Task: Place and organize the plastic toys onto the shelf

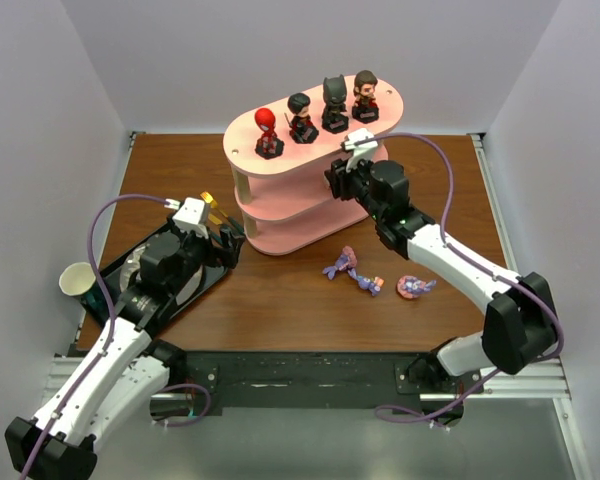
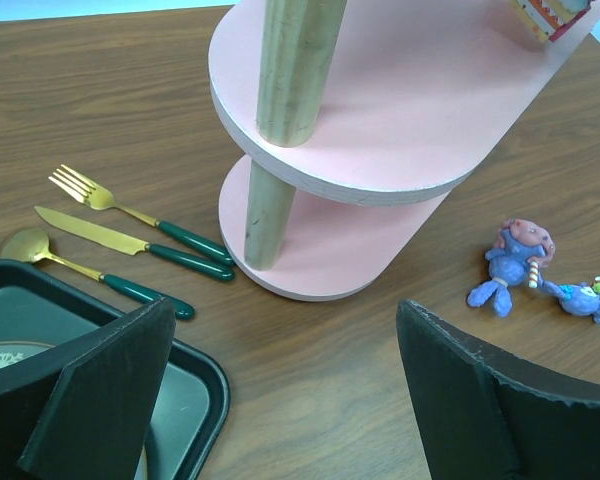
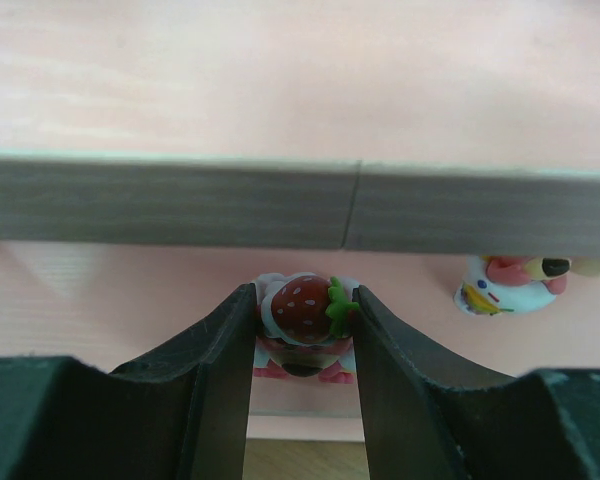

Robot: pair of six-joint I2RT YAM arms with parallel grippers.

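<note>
My right gripper moves outward next, further in under the upper board's edge, as the strawberry-topped toy is still close to the lower board's near edge.
The pale pink shelf (image 1: 280, 235) stands at the back middle of the table. Its top board carries a red figure (image 1: 269, 133), a black-haired one (image 1: 302, 118), a black masked one (image 1: 334, 105) and a brown-haired one (image 1: 365, 97). My right gripper (image 3: 304, 300) reaches into a lower tier at the shelf's right end and is shut on a small strawberry-topped toy (image 3: 302, 308) over the pink board. A white toy (image 3: 505, 283) stands on that board to the right. Purple-blue and pink figurines (image 1: 340, 265) (image 1: 415, 287) lie on the table. My left gripper (image 2: 285, 390) hangs open, holding nothing, left of the shelf.
A black tray (image 2: 205, 370) lies under my left arm. Gold and green cutlery (image 2: 130, 212) sits between the tray and the shelf base. A paper cup (image 1: 77, 280) stands at the table's left edge. The upper board's edge (image 3: 280, 205) runs just above my right fingers.
</note>
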